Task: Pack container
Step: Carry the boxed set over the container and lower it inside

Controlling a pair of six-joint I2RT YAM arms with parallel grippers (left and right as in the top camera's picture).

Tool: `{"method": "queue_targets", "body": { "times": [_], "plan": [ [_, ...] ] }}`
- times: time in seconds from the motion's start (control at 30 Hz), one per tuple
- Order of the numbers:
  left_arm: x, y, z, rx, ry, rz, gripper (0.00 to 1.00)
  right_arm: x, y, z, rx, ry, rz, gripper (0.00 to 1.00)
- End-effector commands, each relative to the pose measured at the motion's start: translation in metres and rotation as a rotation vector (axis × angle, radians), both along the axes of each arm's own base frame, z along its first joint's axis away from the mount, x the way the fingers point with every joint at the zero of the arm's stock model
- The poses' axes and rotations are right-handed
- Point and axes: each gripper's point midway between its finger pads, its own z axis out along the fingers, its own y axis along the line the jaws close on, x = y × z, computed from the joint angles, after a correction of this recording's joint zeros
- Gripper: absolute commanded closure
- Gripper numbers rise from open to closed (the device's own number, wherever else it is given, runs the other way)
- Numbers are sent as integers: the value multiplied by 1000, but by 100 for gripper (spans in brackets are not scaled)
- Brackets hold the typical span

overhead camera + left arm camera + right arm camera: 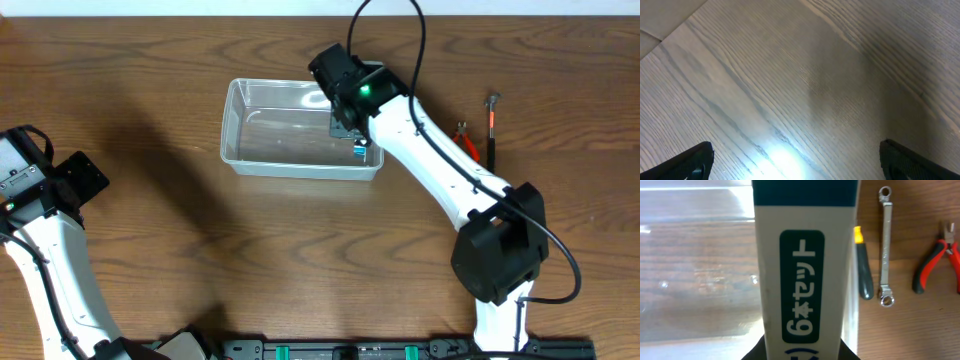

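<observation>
The box lines up with the container's end nearest the wrench, over the container's open bottom, so my right gripper should next lower into the container (280,130) beside that end.
The clear plastic container (280,130) lies at the middle of the table, and nothing shows lying in it. My right gripper (352,128) hangs over its right end, shut on a small blue-and-white box (359,150). In the right wrist view the box (805,270) stands lengthwise between my jaws (801,353), with the container's floor (695,270) beneath and to the left. I cannot tell whether the box touches the floor. My left gripper (80,178) is open and empty at the far left, over bare wood (797,165).
Right of the container lie a black-handled screwdriver (865,272), a metal wrench (884,245) and red-handled pliers (935,260). The pliers (463,136) and a long thin tool (491,130) also show in the overhead view, beside the right arm.
</observation>
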Motion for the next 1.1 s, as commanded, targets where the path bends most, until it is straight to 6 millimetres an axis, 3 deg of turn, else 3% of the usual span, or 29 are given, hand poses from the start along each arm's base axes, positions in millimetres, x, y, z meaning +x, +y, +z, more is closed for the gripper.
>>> {"method": "queue_targets", "body": {
  "times": [0.0, 0.2, 0.57, 0.93, 1.07],
  "plan": [
    [1, 2, 3, 7, 3, -10, 2, -8, 8, 5, 12, -15, -38, 99],
    [1, 2, 3, 7, 3, -10, 2, -14, 3, -9, 9, 10, -102, 99],
    [1, 2, 3, 7, 3, -10, 2, -24, -17, -63, -43, 71, -107, 98],
    [1, 2, 3, 7, 3, -10, 2, -5, -42, -58, -120, 24, -87, 88],
    [1, 2, 3, 7, 3, -10, 2, -3, -51, -60, -102, 44, -111, 93]
  ]
}}
